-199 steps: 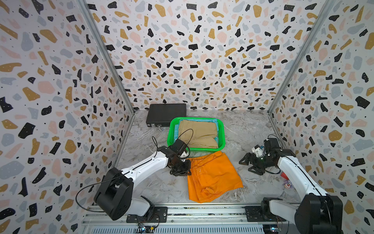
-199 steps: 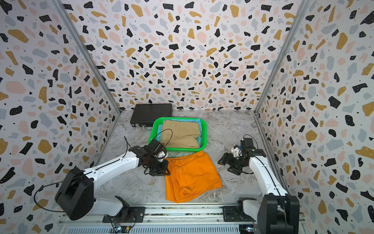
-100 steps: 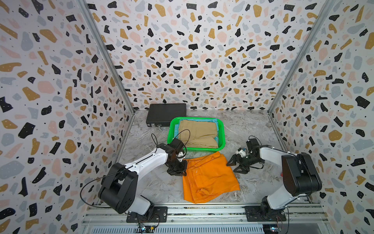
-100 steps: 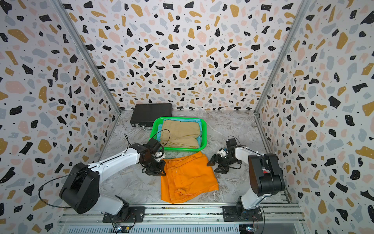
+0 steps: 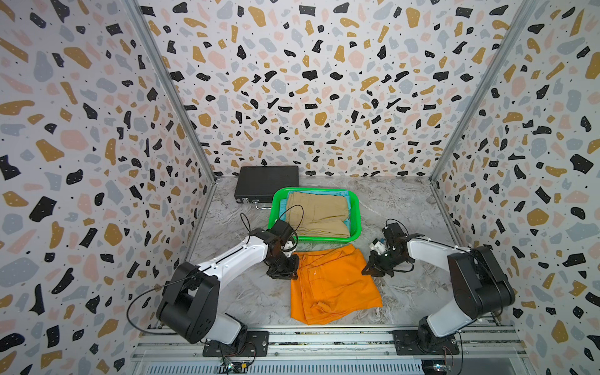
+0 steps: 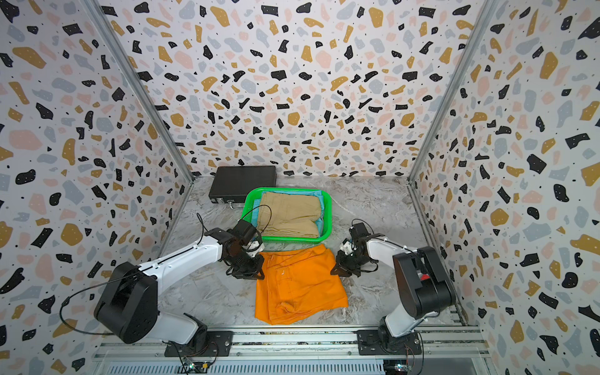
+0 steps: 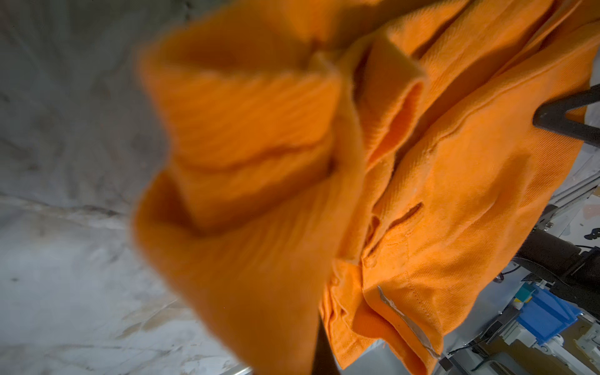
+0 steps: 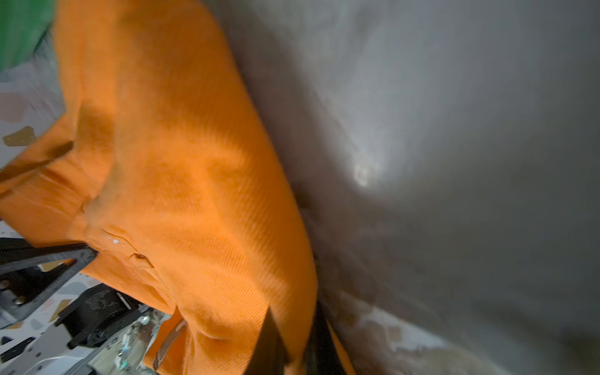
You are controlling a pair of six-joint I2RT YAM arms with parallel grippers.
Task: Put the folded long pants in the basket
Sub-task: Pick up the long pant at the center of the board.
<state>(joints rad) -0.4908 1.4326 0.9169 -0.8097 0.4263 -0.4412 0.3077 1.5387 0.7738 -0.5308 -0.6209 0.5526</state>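
My right gripper needs to rise next, move outward and come down to release the orange pants [image 5: 331,285] onto the khaki pants [image 5: 316,214], as these lie flat in the basket.
The orange long pants [image 5: 331,285] [image 6: 298,285] lie folded on the table just in front of the green basket [image 5: 357,224] [image 6: 328,220]. My left gripper [image 5: 290,274] [image 6: 258,276] is shut on their far left corner; in its wrist view orange cloth [image 7: 454,162] bunches over the gripper [image 7: 319,344]. My right gripper [image 5: 367,271] [image 6: 334,272] is shut on their far right edge, with cloth [image 8: 178,162] pinched between the two dark fingers of the gripper [image 8: 293,337]. In the basket, khaki pants [image 5: 316,214] [image 6: 290,214] lie on top of teal pants [image 5: 346,196] [image 6: 319,201].
A flat black case [image 5: 266,183] [image 6: 242,181] lies behind the basket at its left, against the back wall. Patterned walls close the table on three sides. The arm bases sit on a rail along the front edge.
My right arm swung in from the right to the orange pants' right edge and its gripper shut on the cloth. The left gripper stayed shut, and the pants shifted slightly left.
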